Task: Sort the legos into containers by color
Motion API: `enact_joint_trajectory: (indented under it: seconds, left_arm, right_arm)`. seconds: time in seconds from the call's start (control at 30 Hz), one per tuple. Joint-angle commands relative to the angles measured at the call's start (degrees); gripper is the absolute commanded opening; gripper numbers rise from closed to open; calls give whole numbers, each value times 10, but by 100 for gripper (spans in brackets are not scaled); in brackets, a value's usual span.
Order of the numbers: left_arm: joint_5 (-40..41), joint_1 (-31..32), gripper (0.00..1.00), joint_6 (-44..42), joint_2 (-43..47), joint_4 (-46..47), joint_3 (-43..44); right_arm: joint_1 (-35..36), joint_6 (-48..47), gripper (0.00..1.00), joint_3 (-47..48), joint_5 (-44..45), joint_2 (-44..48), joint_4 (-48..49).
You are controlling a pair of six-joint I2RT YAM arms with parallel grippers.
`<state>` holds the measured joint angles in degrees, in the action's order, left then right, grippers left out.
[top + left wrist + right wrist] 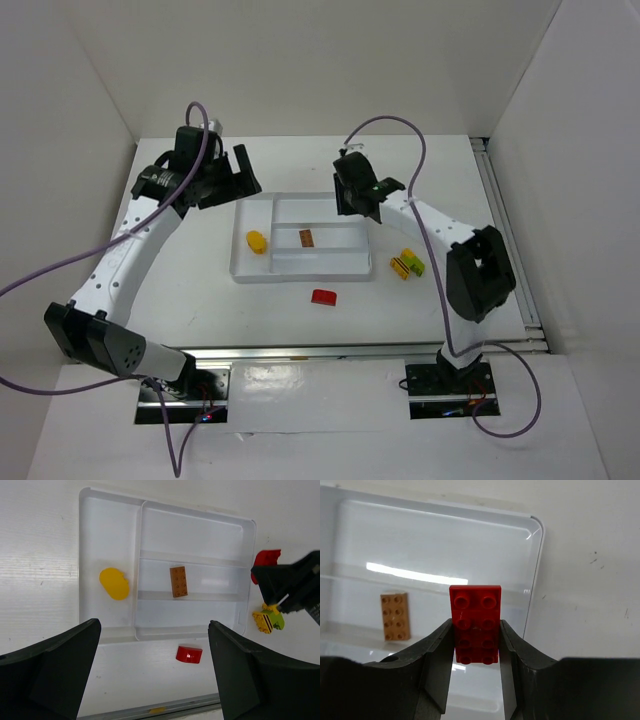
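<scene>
My right gripper is holding the red lego brick [475,611] and will next move down into the tray's far row [479,550] to let go of it, because that row is empty and the middle row holds orange.
My right gripper [476,625] is shut on a red lego brick [475,611], flat with two rows of studs, over the far right corner of the white tray [536,580]. From above, this gripper [356,197] hides the brick. A yellow rounded lego [257,242] lies in the tray's left compartment [114,583]. An orange brick [306,238] lies in a middle row [178,581], also seen from the right wrist [395,616]. My left gripper [154,625] hangs open and empty, high over the tray's far left corner.
A red curved lego [324,297] lies on the table in front of the tray [189,654]. Yellow and green bricks [407,264] sit together right of the tray [268,619]. White walls enclose the table, and a metal rail [330,350] runs along its near edge.
</scene>
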<state>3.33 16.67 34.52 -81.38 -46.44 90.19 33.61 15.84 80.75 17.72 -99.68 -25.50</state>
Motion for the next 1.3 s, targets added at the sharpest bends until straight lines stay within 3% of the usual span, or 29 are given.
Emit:
enact_joint_trajectory:
  seconds: [0.0, 0.23, 0.33, 0.37, 0.4, 0.43, 0.53, 0.7, 0.97, 1.07, 1.27]
  left_arm:
    - [3, 1, 100, -7, 21, -7, -12]
    - [-9, 1, 100, -7, 40, -12, -40]
    - [-9, 1, 100, -2, 53, -28, -34]
    - [-9, 1, 100, -2, 60, -28, -34]
    - [-9, 1, 100, -2, 60, -28, -34]
    - [-9, 1, 100, -2, 66, -33, -29]
    - [-9, 1, 100, -2, 66, -33, -17]
    - [-35, 1, 99, -21, 53, -45, 12]
    - [-6, 1, 99, -26, 36, -45, 12]
    - [-17, 1, 99, -26, 26, -45, 7]
    - [-27, 1, 99, -26, 20, -33, -5]
  right_arm:
    - [-13, -18, 30, 64, -8, -45, 41]
    - [-35, -5, 33, 104, -20, -137, 74]
    - [-35, -5, 44, 135, -12, -176, 69]
    - [-29, -5, 52, 145, -5, -186, 62]
    - [-29, -5, 67, 158, -5, -195, 52]
    - [-23, -5, 73, 177, 3, -203, 31]
    - [-7, -5, 79, 177, 24, -186, 26]
    - [45, -6, 74, 45, 61, -59, 64]
    - [146, -56, 71, -235, -75, 184, 86]
    - [194, -46, 73, -335, -99, 217, 98]
    - [207, -63, 88, -352, -117, 187, 117]
